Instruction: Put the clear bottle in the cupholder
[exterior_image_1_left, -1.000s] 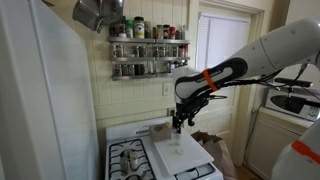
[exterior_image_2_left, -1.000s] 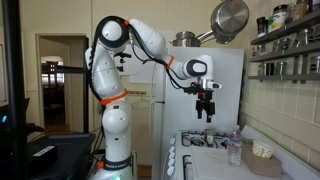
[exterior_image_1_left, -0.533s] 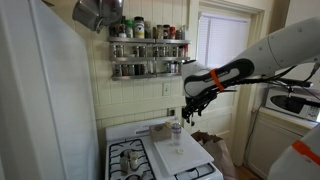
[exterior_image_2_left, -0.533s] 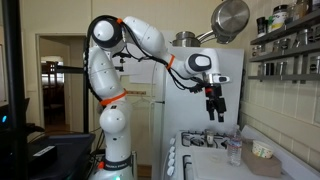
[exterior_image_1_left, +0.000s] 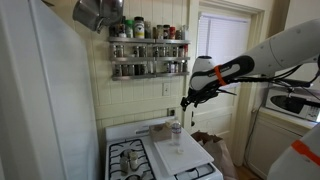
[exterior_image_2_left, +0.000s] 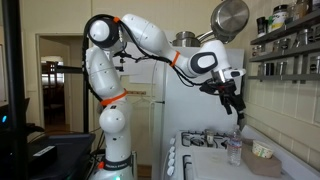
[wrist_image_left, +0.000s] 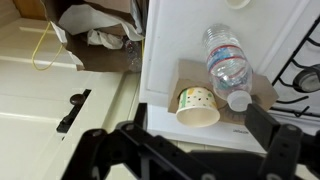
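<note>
The bottle's pale cap (wrist_image_left: 238, 101) lies below my gripper toward the right in the wrist view, so I will move that way next and lower my open fingers around it.
The clear bottle (wrist_image_left: 228, 62) with its pale cap (wrist_image_left: 239, 101) stands upright on the white board (wrist_image_left: 170, 35). It overlaps the tan cupholder (wrist_image_left: 186, 72), and I cannot tell whether it stands in it or beside it. A dotted paper cup (wrist_image_left: 198, 105) sits in the cupholder next to the bottle. My gripper (wrist_image_left: 192, 160) is open and empty, hanging higher than the bottle and cup. In both exterior views the gripper (exterior_image_1_left: 185, 100) (exterior_image_2_left: 238, 106) is well above the bottle (exterior_image_1_left: 176, 131) (exterior_image_2_left: 235, 150). The cup (exterior_image_2_left: 263, 150) sits right of the bottle.
Stove burners (exterior_image_1_left: 128, 157) (wrist_image_left: 305, 65) lie beside the board. A spice rack (exterior_image_1_left: 148, 50) and a hanging pot (exterior_image_2_left: 230, 18) are on the wall above. A brown paper bag (wrist_image_left: 95, 40) stands on the floor beside the stove. A white fridge (exterior_image_1_left: 45, 100) stands close by.
The gripper has swung sideways towards the wall and tilted at the wrist, ending above and to one side of the bottle. It stayed open and empty. The bottle and cup have not moved.
</note>
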